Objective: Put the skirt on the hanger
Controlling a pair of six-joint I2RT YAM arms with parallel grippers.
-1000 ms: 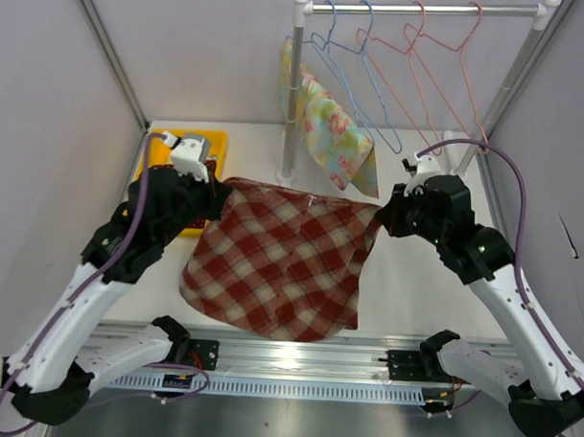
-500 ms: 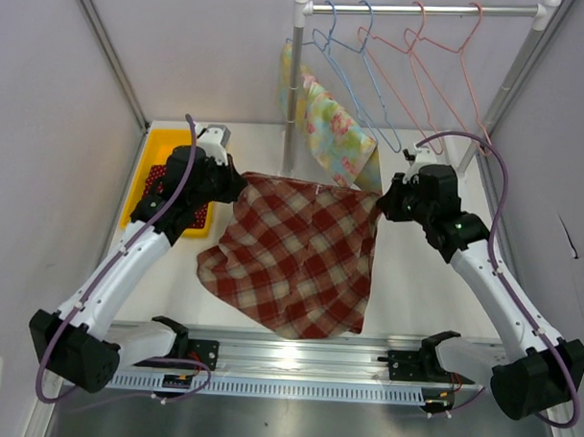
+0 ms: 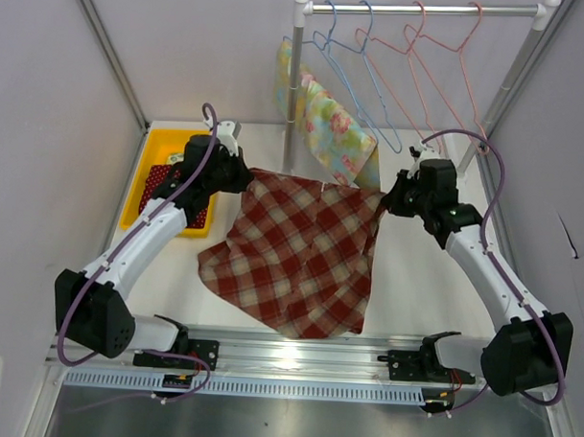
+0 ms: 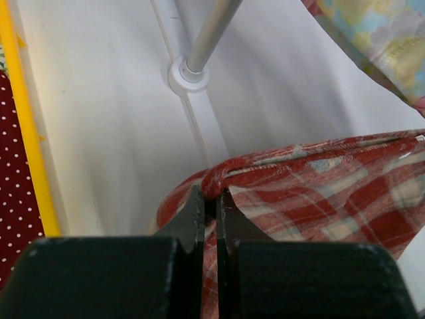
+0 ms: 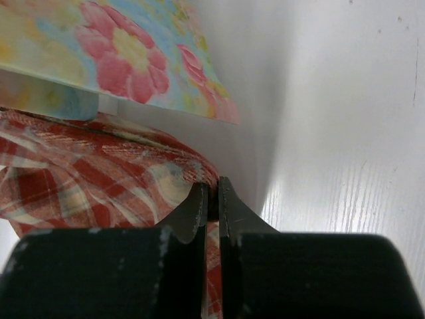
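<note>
The robot needs to lower its left gripper back toward the hem corner by the yellow tray and let go of the waistband there.
The red-and-cream checked skirt point(image 3: 305, 253) hangs spread between my two arms, its lower hem resting on the table. My left gripper point(image 3: 245, 179) is shut on the waistband's left corner point(image 4: 219, 178). My right gripper point(image 3: 387, 201) is shut on the right corner point(image 5: 199, 174). Three empty wire hangers, one blue hanger point(image 3: 360, 63) and two pink ones point(image 3: 441, 61), hang on the rail point(image 3: 414, 9) behind and above the skirt. The skirt's top edge is below the hangers, close to the rack's left post point(image 3: 293, 113).
A flowered cloth point(image 3: 329, 129) hangs on the rack just behind the skirt, and shows in the right wrist view point(image 5: 119, 56). A yellow tray point(image 3: 159, 190) with red dotted fabric sits at the left. The rack post's foot point(image 4: 187, 74) stands on the white table.
Both arms have reached farther back toward the rack, carrying the skirt's waistband away from the near edge. The grips have not changed.
</note>
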